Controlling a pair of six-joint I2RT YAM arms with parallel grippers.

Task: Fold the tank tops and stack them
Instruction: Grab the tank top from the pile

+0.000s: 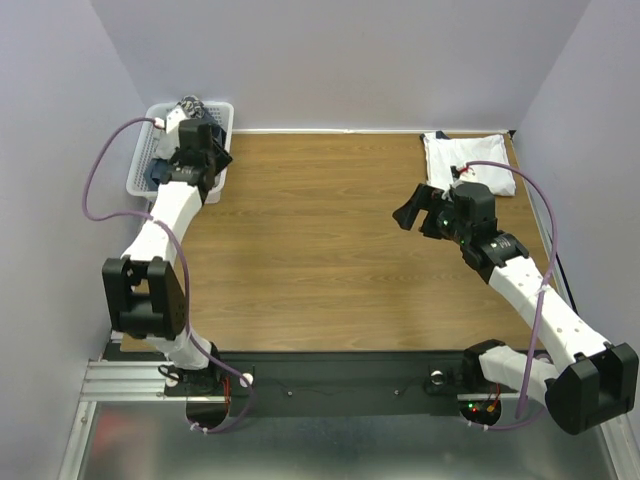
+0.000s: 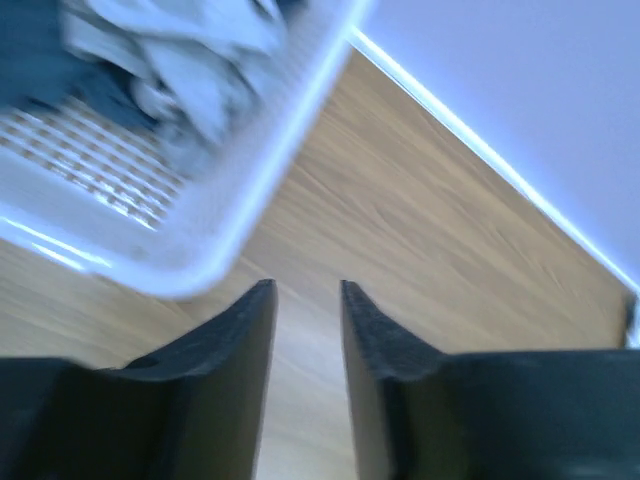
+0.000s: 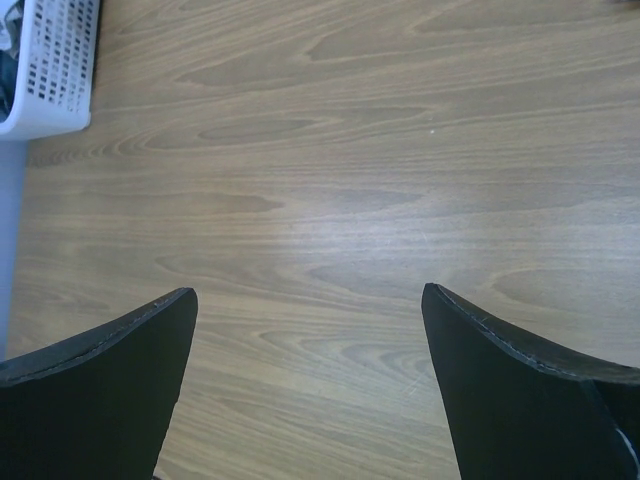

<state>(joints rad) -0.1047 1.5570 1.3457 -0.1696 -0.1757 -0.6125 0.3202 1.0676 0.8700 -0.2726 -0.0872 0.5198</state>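
Next, the left gripper moves outward over the basket's rim and lowers onto the light grey tank top's fold (image 2: 205, 95), since that lies below and outward of it.
A white tank top (image 1: 475, 160) lies folded flat at the table's far right corner. More tank tops sit crumpled in the white lattice basket (image 2: 285, 130): a light grey one (image 2: 190, 55) and a dark blue one (image 2: 30, 60). My left gripper (image 2: 305, 287) hovers by the basket's near corner, over bare wood. Its jaws stand a narrow gap apart with nothing between them. From above, the left gripper (image 1: 205, 138) covers the basket's right side. My right gripper (image 3: 308, 290) is wide open and empty over the wood, just in front of the white top and apart from it (image 1: 418, 210).
The basket (image 1: 140, 172) stands at the far left corner against the walls; in the right wrist view the basket (image 3: 55, 70) shows at upper left. Purple cables loop off both arms. The wooden table (image 1: 310, 250) ends at a white back wall.
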